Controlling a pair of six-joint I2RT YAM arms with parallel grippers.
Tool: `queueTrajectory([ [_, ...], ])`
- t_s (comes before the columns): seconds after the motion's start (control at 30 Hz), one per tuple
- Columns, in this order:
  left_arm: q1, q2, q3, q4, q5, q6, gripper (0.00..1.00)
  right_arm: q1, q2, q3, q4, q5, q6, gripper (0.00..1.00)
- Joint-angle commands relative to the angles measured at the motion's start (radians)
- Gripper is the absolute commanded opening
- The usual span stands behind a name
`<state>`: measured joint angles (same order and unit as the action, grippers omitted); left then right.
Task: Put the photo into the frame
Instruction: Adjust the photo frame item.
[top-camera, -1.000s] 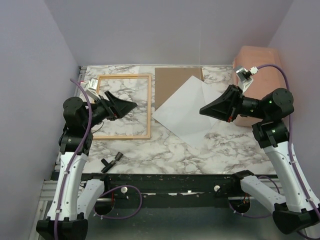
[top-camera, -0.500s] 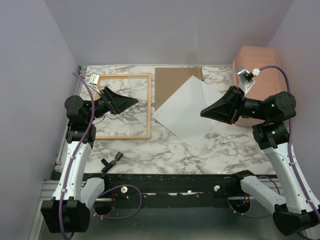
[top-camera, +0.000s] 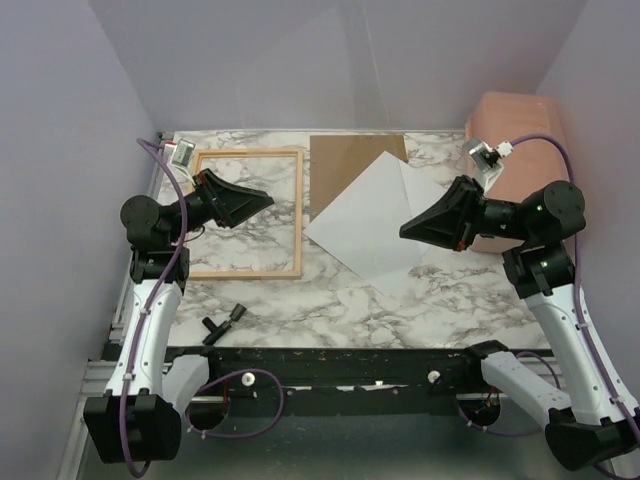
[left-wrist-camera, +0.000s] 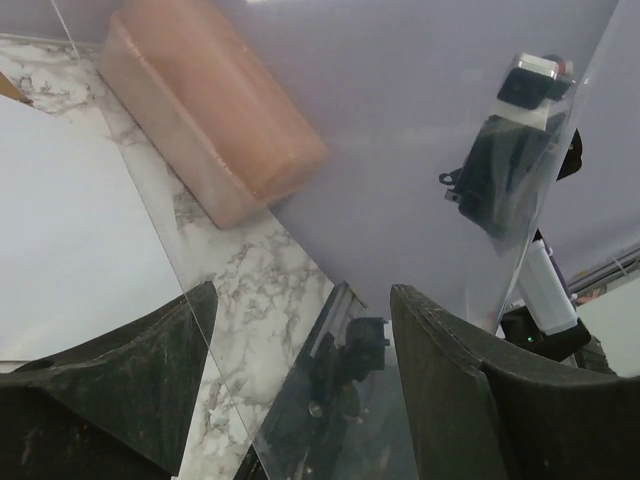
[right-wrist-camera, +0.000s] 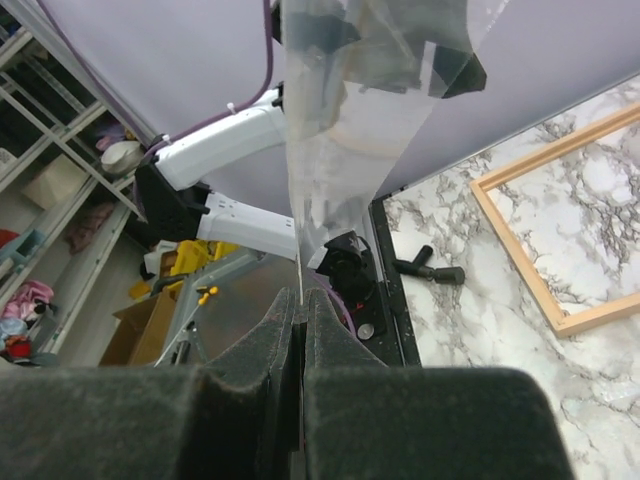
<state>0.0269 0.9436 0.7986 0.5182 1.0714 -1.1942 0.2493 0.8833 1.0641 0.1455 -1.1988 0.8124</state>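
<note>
The pane is between my left gripper's fingers, so my right gripper will next move outward over the photo, turn toward the frame, and let go of the pane's edge.
The photo lies white side up on the marble table, partly over the brown backing board; it also shows in the left wrist view. The light wood frame lies flat at the left, marble showing through it. Its clear pane is held upright in the air between the arms. My right gripper is shut on the pane's edge, as the right wrist view shows. My left gripper is open above the frame; the pane passes between its fingers.
A pink box stands at the back right, behind the right arm. A small black tool lies near the front edge, below the frame. Purple walls close in the table on three sides.
My left arm has shifted left and back, and its gripper has tilted up a little over the frame. The right gripper with the pane has barely moved.
</note>
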Motion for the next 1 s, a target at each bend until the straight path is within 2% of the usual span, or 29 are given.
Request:
queueTrajectory([
  [0.0,-0.001,-0.060,0.063,-0.051,0.080,0.063,0.68,0.004,0.016,-0.012,-0.118,-0.003,-0.104,0.01],
  [0.13,0.008,-0.081,0.065,-0.069,0.060,0.062,0.63,0.004,0.026,-0.003,-0.247,0.044,-0.212,0.01],
  [0.3,0.016,-0.118,0.066,-0.123,0.059,0.077,0.65,0.004,0.042,0.023,-0.341,0.113,-0.282,0.01],
  [0.4,0.024,-0.153,0.081,-0.236,0.040,0.157,0.67,0.004,0.041,0.030,-0.375,0.180,-0.310,0.01],
  [0.53,0.033,-0.202,0.128,-0.469,-0.009,0.309,0.69,0.003,0.038,0.043,-0.424,0.284,-0.338,0.01],
  [0.6,0.033,-0.222,0.136,-0.510,-0.021,0.340,0.70,0.004,0.034,0.052,-0.452,0.374,-0.345,0.01],
  [0.7,0.034,-0.238,0.137,-0.517,-0.022,0.341,0.71,0.004,0.022,0.055,-0.486,0.526,-0.345,0.01],
  [0.97,0.033,-0.258,0.148,-0.558,-0.018,0.349,0.70,0.004,0.027,0.041,-0.466,0.543,-0.316,0.01],
])
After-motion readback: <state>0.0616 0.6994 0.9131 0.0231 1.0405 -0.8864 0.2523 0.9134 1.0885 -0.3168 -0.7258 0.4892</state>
